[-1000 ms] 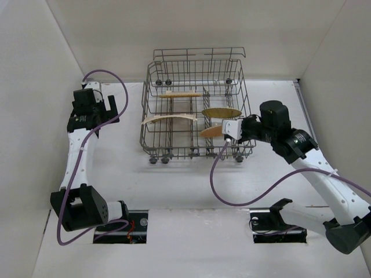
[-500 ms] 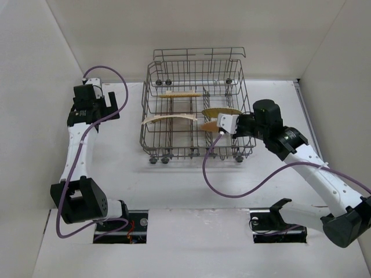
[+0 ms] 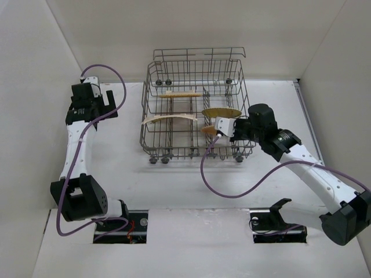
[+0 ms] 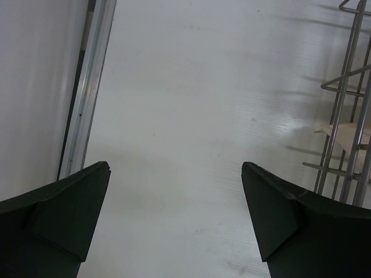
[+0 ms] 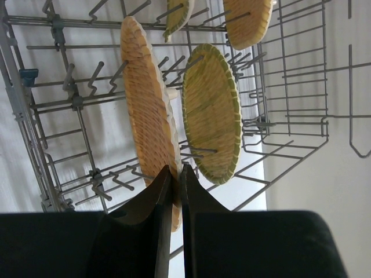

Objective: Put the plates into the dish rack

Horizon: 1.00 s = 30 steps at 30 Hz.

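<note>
My right gripper is to go down slightly next so that the orange plate settles among the rack's wires, and then it should let go of the plate's rim.
The dish rack (image 3: 152, 124) stands mid-table, a grey wire basket with tines. My right gripper (image 3: 213, 130) reaches over its right side, shut on the rim of an orange round plate (image 5: 146, 98) that stands on edge among the tines (image 5: 172, 174). Beside it stands a yellow plate with a green rim (image 5: 211, 110), also seen from above (image 3: 221, 112). Further in are an orange plate (image 3: 182, 94) and a larger pale yellow plate (image 3: 171, 119). My left gripper (image 3: 106, 103) hangs open over bare table left of the rack (image 4: 174, 174), holding nothing.
White walls enclose the table on the left, back and right. A metal strip (image 4: 87, 87) runs along the left wall's foot. The rack's left wires (image 4: 348, 104) show at the edge of the left wrist view. Purple cables (image 3: 232, 185) trail from both arms.
My right arm has moved down, lowering the orange plate into the rack. The left arm has drawn back slightly toward the left wall, still open.
</note>
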{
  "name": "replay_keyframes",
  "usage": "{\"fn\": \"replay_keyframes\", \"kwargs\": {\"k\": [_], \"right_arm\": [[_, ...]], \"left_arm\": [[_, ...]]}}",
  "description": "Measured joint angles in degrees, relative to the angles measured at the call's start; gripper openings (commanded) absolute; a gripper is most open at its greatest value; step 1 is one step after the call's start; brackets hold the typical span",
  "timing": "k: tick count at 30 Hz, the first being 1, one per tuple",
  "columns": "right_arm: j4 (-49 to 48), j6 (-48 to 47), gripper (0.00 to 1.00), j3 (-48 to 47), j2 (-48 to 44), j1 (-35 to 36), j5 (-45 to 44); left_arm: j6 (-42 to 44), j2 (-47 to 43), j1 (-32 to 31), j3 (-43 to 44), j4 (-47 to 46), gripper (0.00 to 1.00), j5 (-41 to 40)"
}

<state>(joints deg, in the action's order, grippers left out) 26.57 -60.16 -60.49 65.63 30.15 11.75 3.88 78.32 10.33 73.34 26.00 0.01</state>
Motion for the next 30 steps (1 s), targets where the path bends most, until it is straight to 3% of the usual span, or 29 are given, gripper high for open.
{"fn": "replay_keyframes", "kwargs": {"k": [8, 13, 16, 18, 22, 26, 30], "right_arm": [[-1.86, 0.09, 0.01, 2.27, 1.03, 0.07, -0.17], [-3.8, 0.39, 0.13, 3.19, 3.13, 0.04, -0.39], [-4.59, 1.01, 0.23, 3.28, 3.39, 0.11, -0.22], [-4.48, 1.99, 0.44, 3.48, 4.28, 0.22, 0.94], [-3.56, 3.15, 0.76, 4.28, 6.12, 0.02, 2.97], [-4.24, 3.28, 1.0, 3.98, 5.05, -0.85, 4.81], [-0.52, 4.59, 1.0, 2.62, 3.26, -1.38, 7.02]], "left_arm": [[0.17, 0.68, 0.39, 1.05, -0.02, 1.0, 0.0], [0.17, 0.7, 0.37, 1.07, -0.04, 1.0, -0.02], [0.17, 0.79, 0.15, 1.07, -0.04, 1.0, -0.04], [0.17, 1.01, -0.07, 1.07, -0.11, 1.0, -0.07], [0.15, 1.68, -0.66, 1.07, -0.44, 1.0, -0.07], [0.13, 1.97, -1.55, 1.07, -0.5, 1.0, -0.11], [0.13, 2.21, -2.6, 1.07, -0.57, 1.0, -0.07]]}}
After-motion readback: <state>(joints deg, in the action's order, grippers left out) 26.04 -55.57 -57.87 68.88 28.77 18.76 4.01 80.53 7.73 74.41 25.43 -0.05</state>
